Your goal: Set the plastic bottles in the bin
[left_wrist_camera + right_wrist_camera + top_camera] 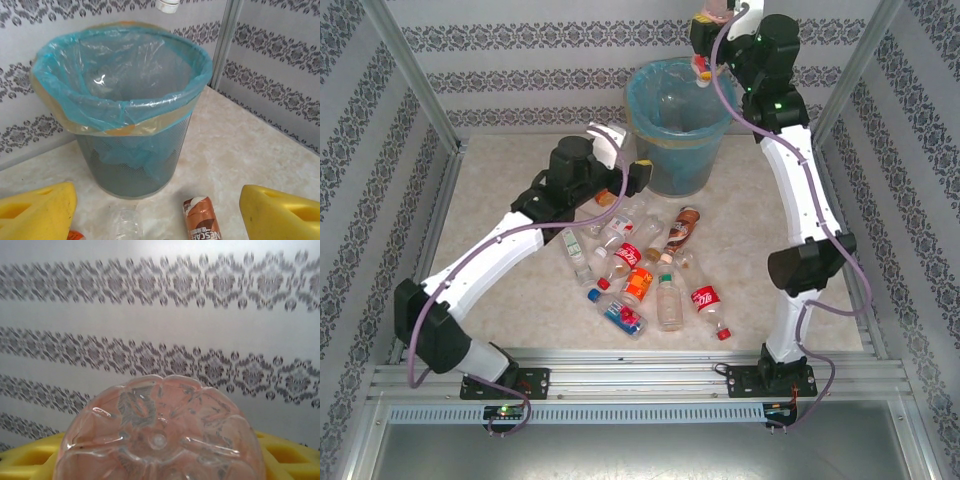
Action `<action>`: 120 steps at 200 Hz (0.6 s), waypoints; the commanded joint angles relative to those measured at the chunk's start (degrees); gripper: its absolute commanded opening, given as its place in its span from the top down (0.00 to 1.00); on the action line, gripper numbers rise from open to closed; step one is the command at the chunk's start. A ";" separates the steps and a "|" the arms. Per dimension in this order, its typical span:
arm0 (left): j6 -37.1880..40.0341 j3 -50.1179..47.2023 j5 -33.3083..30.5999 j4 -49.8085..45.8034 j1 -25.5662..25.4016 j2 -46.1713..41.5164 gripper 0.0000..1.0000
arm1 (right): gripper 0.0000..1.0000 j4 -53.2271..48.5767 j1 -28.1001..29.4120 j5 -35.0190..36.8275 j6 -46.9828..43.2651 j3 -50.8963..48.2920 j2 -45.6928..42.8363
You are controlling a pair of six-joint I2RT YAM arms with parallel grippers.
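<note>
The right gripper lowers the clear pinkish bottle over the bin's opening (pixel 676 98) below it next and releases it, as the bottle is still high above the bin's rim.
The bin (pixel 678 125) is a grey mesh basket with a light blue bag, standing at the back of the table; its rim (pixel 125 107) is close in the left wrist view. Several plastic bottles (pixel 642 272) lie in a heap in front of it. My left gripper (pixel 638 178) hovers open over the heap's far end, just before the bin, its yellow fingers (pixel 40 215) wide apart around a brown-labelled bottle (pixel 202 220) and a clear one (pixel 125 225) lying below. My right gripper (pixel 708 40) is high over the bin's far rim, shut on a clear pinkish bottle (pixel 160 435).
Patterned walls and metal posts (pixel 415 80) close in the table on three sides. The beige tabletop (pixel 250 150) to the right of the bin is bare. A white cap (pixel 167 5) hangs above the bin's far rim.
</note>
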 commanded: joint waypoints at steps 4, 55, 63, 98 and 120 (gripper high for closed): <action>-0.73 4.26 0.92 -1.90 -0.72 3.39 0.15 | 0.58 -3.98 -1.06 0.72 -1.65 5.49 5.51; -0.34 9.56 2.95 -2.40 -0.71 9.12 0.15 | 0.56 -8.73 -1.50 0.76 -2.05 12.30 14.68; -0.42 9.71 3.51 -2.57 -0.71 9.31 0.15 | 0.56 -9.38 -1.45 0.85 -2.10 12.35 15.40; -0.25 9.11 3.17 -3.31 -0.72 8.97 0.16 | 0.53 -11.04 -1.51 0.93 -2.27 12.41 17.87; -0.40 9.01 2.90 -3.80 -0.71 8.62 0.16 | 0.50 -11.78 -1.59 0.90 -2.46 13.41 19.52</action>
